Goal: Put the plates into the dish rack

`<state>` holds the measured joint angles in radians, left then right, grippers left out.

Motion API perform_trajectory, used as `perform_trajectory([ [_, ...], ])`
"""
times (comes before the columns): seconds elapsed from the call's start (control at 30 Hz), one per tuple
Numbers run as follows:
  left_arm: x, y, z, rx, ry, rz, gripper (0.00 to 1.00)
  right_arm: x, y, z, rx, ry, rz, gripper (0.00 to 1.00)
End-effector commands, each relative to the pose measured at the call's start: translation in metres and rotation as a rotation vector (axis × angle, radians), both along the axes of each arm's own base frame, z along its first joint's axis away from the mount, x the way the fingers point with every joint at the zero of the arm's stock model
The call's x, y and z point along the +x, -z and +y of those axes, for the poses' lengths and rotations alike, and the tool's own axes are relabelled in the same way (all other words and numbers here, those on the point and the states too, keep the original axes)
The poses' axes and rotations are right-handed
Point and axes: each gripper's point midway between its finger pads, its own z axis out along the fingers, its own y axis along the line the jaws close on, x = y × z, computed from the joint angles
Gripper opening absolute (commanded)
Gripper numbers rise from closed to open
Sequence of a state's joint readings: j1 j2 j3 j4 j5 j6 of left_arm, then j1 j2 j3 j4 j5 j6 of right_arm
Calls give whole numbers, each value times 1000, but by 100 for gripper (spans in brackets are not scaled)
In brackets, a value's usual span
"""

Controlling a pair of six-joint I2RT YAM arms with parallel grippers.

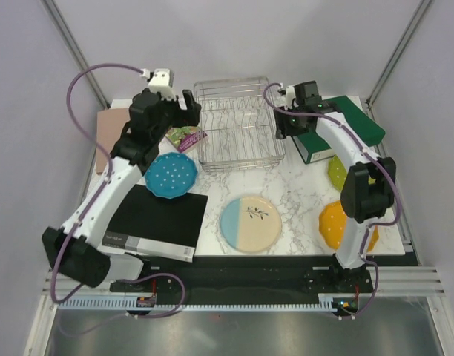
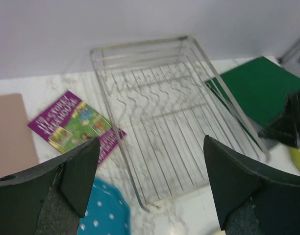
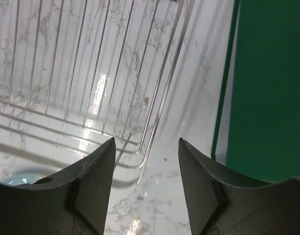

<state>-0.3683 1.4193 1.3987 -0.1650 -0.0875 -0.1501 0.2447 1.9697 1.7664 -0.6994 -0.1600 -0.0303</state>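
Note:
I should next move my right gripper back from the rack (image 1: 238, 122) and down to the edge of the cream-and-light-blue plate that faces the orange plate, because that edge is clear of other things.
The silver wire dish rack (image 1: 238, 122) stands empty at the back middle of the table. The blue dotted plate (image 1: 170, 176) lies to its front left. The cream-and-light-blue plate (image 1: 250, 224) lies in front of it. The green plate (image 1: 336, 172) and the orange plate (image 1: 333, 224) lie at the right, partly hidden by my right arm. My left gripper (image 1: 191, 107) is open and empty above the rack's left side (image 2: 164, 112), with the blue plate (image 2: 98, 215) below it. My right gripper (image 1: 283, 124) is open and empty over the rack's front right corner (image 3: 155, 122).
A purple book (image 1: 185, 136) lies left of the rack and a tan board (image 1: 108, 130) lies further left. A black flat box (image 1: 156, 219) sits at the front left. A green ring binder (image 1: 346, 122) lies right of the rack, close to my right gripper.

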Motion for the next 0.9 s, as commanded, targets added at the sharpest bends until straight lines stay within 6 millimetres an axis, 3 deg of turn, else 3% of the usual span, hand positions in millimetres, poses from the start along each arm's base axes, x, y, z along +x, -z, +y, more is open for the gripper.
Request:
perform_trajectory([
  [0.0, -75, 89, -32, -121, 156, 301, 93, -31, -51, -18, 15, 31, -99, 62],
  [0.03, -87, 100, -36, -136, 181, 342, 93, -39, -47, -21, 16, 34, -84, 63],
  [0.07, -109, 128, -43, -143, 249, 426, 91, -57, -38, -24, 17, 27, -49, 63],
  [0.1, -123, 137, -48, -153, 285, 455, 89, -70, -33, -19, 51, 5, -19, 63],
  [0.13, -140, 158, -49, -168, 295, 516, 89, -84, -27, -16, 79, -13, 13, 63],
  [0.2, -159, 176, -55, -204, 339, 580, 85, -126, -12, -3, 175, -100, 93, 63],
  [0.23, -173, 196, -53, -225, 337, 638, 84, -149, -14, 17, 298, -187, 148, 63],
  [0.27, -184, 202, -57, -248, 381, 663, 83, -174, 0, 23, 352, -210, 220, 63],
  [0.3, -187, 206, -59, -259, 399, 660, 80, -185, 4, 29, 396, -237, 247, 63],
  [0.33, -199, 225, -56, -267, 393, 709, 79, -201, 4, 39, 487, -231, 319, 64],
  [0.37, -206, 230, -56, -277, 406, 727, 78, -219, 20, 39, 506, -220, 380, 64],
  [0.43, -217, 248, -53, -287, 394, 773, 77, -232, 31, 39, 532, -225, 410, 64],
  [0.57, -228, 262, -60, -332, 431, 826, 77, -257, 59, 36, 546, -193, 496, 63],
  [0.87, -245, 293, -81, -365, 472, 914, 68, -257, 97, 37, 549, -170, 563, 63],
])
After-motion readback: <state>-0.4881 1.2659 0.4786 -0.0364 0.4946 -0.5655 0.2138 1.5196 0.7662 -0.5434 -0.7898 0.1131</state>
